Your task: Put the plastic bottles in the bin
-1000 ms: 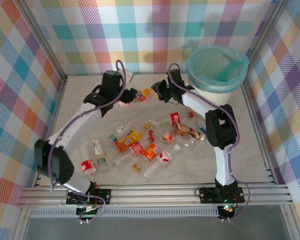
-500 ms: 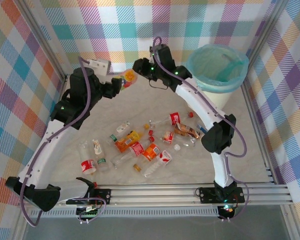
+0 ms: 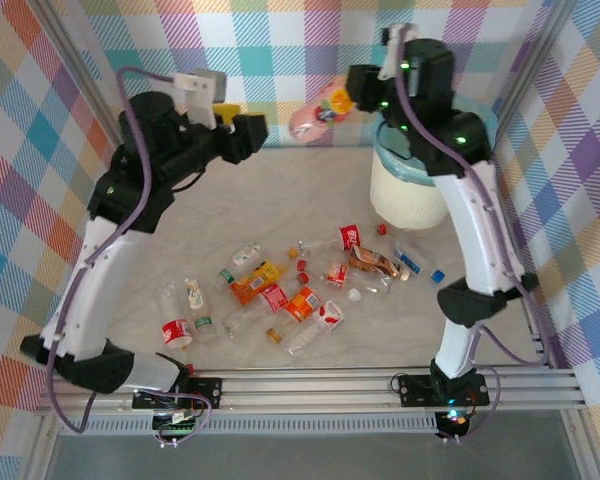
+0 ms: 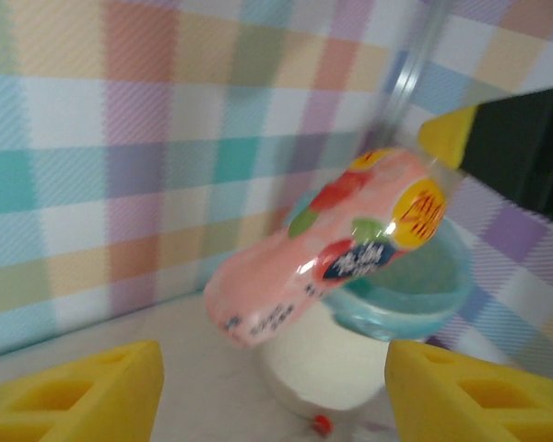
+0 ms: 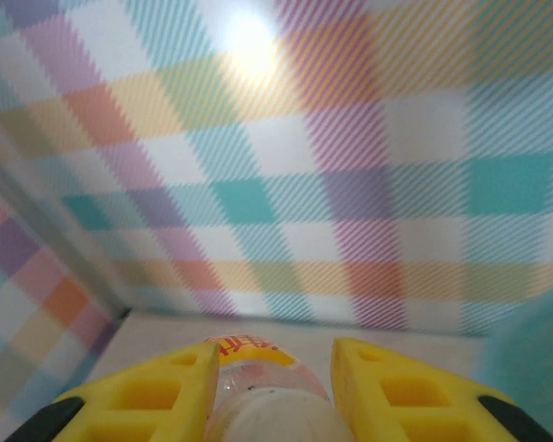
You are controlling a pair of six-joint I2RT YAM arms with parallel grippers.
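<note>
The bottle is outside the bin's rim, so it goes away from my left gripper and down next, and my right gripper releases it over the bin's opening (image 3: 399, 142) (image 5: 546, 357) below.
A pink bottle (image 3: 315, 116) with a fruit label hangs in the air near the back wall, left of the bin (image 3: 410, 195). My right gripper (image 3: 353, 101) is shut on its cap end, and the neck sits between the yellow fingers (image 5: 147, 396) of that gripper (image 5: 275, 368). My left gripper (image 3: 252, 131) is raised and stands apart from the bottle, to its left. It is open (image 4: 272, 396) with nothing between its pads, and faces the pink bottle (image 4: 323, 249) and the bin (image 4: 396, 299). Several bottles (image 3: 280, 292) lie scattered on the table.
The bin's teal liner rim (image 3: 382, 142) sits under my right arm, at the back right. Plaid walls close the table at the back and both sides. A small red cap (image 3: 381, 228) lies at the bin's foot. A metal rail (image 3: 310, 385) runs along the near edge.
Both arms have risen toward the back wall. The pink bottle, earlier between both grippers, now hangs from the right gripper alone and has moved right toward the bin.
</note>
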